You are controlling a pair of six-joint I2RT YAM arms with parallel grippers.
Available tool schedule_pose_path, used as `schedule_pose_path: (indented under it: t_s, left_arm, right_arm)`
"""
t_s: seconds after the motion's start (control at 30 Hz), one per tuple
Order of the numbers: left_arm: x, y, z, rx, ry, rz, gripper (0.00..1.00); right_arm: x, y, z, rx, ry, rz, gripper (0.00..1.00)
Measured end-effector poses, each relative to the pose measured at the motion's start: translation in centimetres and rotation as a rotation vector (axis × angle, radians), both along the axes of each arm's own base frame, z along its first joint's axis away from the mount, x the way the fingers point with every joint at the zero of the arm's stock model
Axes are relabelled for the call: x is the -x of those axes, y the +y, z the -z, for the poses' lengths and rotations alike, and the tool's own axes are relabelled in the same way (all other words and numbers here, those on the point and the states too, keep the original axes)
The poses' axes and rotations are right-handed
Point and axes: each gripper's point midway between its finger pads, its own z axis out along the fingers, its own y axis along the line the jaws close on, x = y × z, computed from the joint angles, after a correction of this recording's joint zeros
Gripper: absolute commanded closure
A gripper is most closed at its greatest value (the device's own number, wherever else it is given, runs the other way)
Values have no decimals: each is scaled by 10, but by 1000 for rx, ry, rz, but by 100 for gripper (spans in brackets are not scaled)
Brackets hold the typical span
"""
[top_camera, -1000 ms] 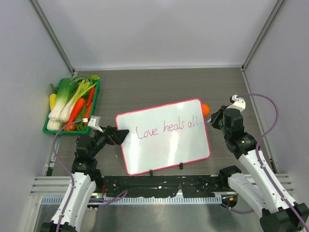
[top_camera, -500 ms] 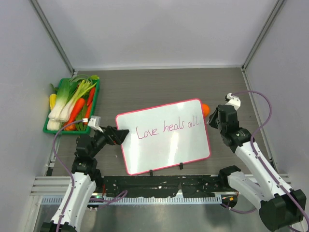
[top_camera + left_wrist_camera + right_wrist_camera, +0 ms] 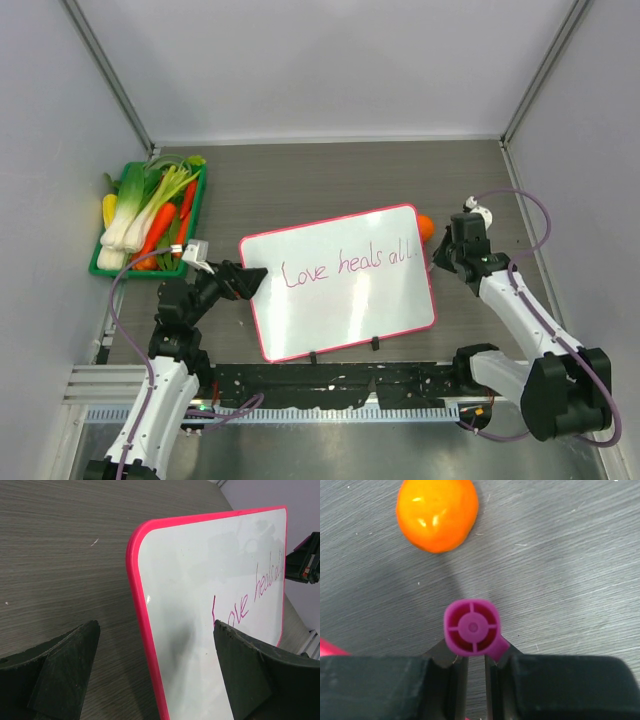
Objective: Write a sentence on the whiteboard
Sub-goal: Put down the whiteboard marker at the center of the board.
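Note:
The right gripper tilts and comes down next toward the bare tabletop (image 3: pixel 485 575) beside the orange fruit and releases the pink marker (image 3: pixel 472 627), since "Love heals all." already stands complete.
The whiteboard (image 3: pixel 345 305) lies tilted on the table, pink-framed, with "Love heals all." written on it in pink. My left gripper (image 3: pixel 254 283) stands open astride its left edge. In the left wrist view the pink frame (image 3: pixel 142 605) runs between the two fingers of the left gripper (image 3: pixel 156 642), touching neither. My right gripper (image 3: pixel 445 252) hovers just off the board's right edge, shut on a pink marker (image 3: pixel 472 627), seen end-on above the right gripper (image 3: pixel 475 656). The marker's tip is hidden.
An orange fruit (image 3: pixel 426 226) lies by the board's far right corner, just ahead of the marker (image 3: pixel 437 512). A green tray (image 3: pixel 97 266) of toy vegetables sits at the left. Grey walls enclose the table.
The right arm has swung its elbow inward and lowered the wrist beside the board's edge, marker still held. The left arm and the board have not moved.

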Motion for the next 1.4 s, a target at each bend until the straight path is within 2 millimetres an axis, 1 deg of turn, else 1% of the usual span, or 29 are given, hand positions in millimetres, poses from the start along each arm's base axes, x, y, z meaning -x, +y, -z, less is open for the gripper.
schedule_pose_path:
  t_s: [0.27,0.4,0.5,0.63,0.73,0.77,0.83,0.9,1.03,1.07,1.4]
  left_arm:
    - [0,0,0,0,0,0,0]
    - [0,0,0,0,0,0,0]
    - [0,0,0,0,0,0,0]
    - [0,0,0,0,0,0,0]
    - [0,0,0,0,-1,1,1]
    - [0,0,0,0,-1,1,0]
    - [0,0,0,0,0,1,0]
    - [0,0,0,0,0,1,0]
    - [0,0,0,1,-1,1,0]
    - [0,0,0,1,-1,1,1]
    - [1,0,-5,2,-21,2,0]
  right_arm:
    - [6,-15,18,-161,48,58,99]
    - [8,-17,23,-245,59,74,99]
    - [7,-15,31,-313,78,73,99]
    - [11,-9,45,-405,124,69,88]
    - [13,-9,51,-473,140,75,69]
    - [14,-9,53,-497,142,81,67]
    - [15,-11,55,-536,142,91,58]
    - [16,-12,55,-568,139,99,54]
    - [17,-12,55,-593,132,99,53]
    - [17,-12,55,-593,128,97,41]
    - [12,-13,40,-582,70,79,38]
